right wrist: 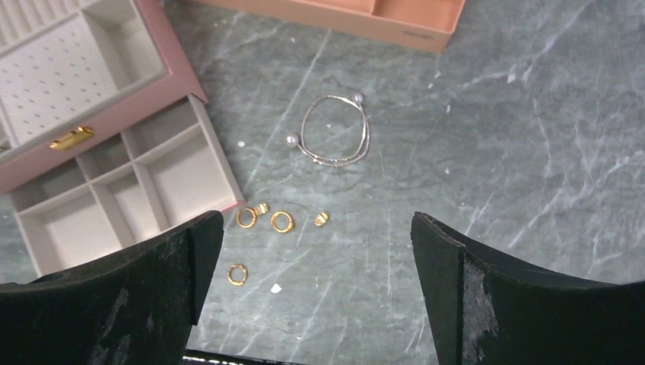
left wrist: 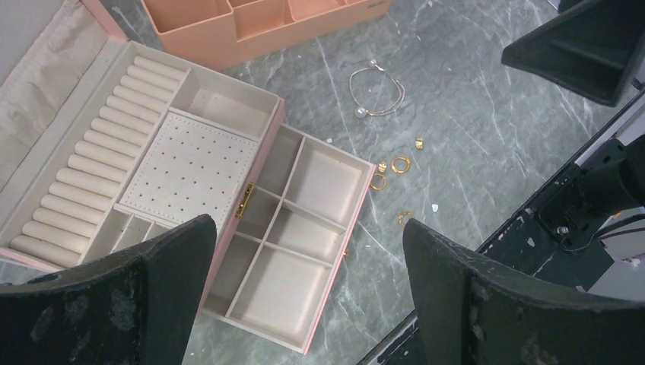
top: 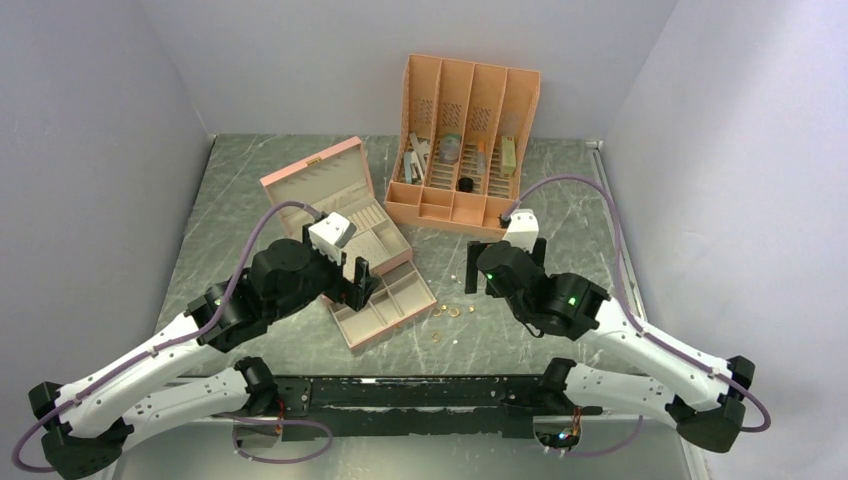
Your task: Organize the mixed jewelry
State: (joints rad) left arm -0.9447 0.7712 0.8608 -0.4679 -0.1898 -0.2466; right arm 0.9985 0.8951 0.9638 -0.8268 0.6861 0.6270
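The right gripper will next go down to its left in the top view, onto the bangle's drawer-side pearl (top: 453, 278) (right wrist: 292, 140), because that pearl is clear of rings.
Several tiny gold rings (right wrist: 282, 221) and small gold pieces (right wrist: 322, 219) lie loose on the green marble table just right of the pink jewelry box's open drawer (right wrist: 122, 199). They also show in the left wrist view (left wrist: 401, 163) and in the top view (top: 455, 312). A silver bangle with pearl ends (right wrist: 335, 137) lies beyond them. My right gripper (right wrist: 316, 228) is open and empty above the rings. My left gripper (left wrist: 308, 236) is open and empty above the drawer (left wrist: 278, 289). In the top view the left gripper (top: 360, 275) hovers over the box (top: 315, 175).
The orange slotted organizer (top: 465, 130) with grey and black oddments stands at the back, close behind the box. The box's upper tray has ring rolls (left wrist: 91, 152) and a perforated pad (left wrist: 190, 163). The black base rail (top: 420, 390) runs along the near edge.
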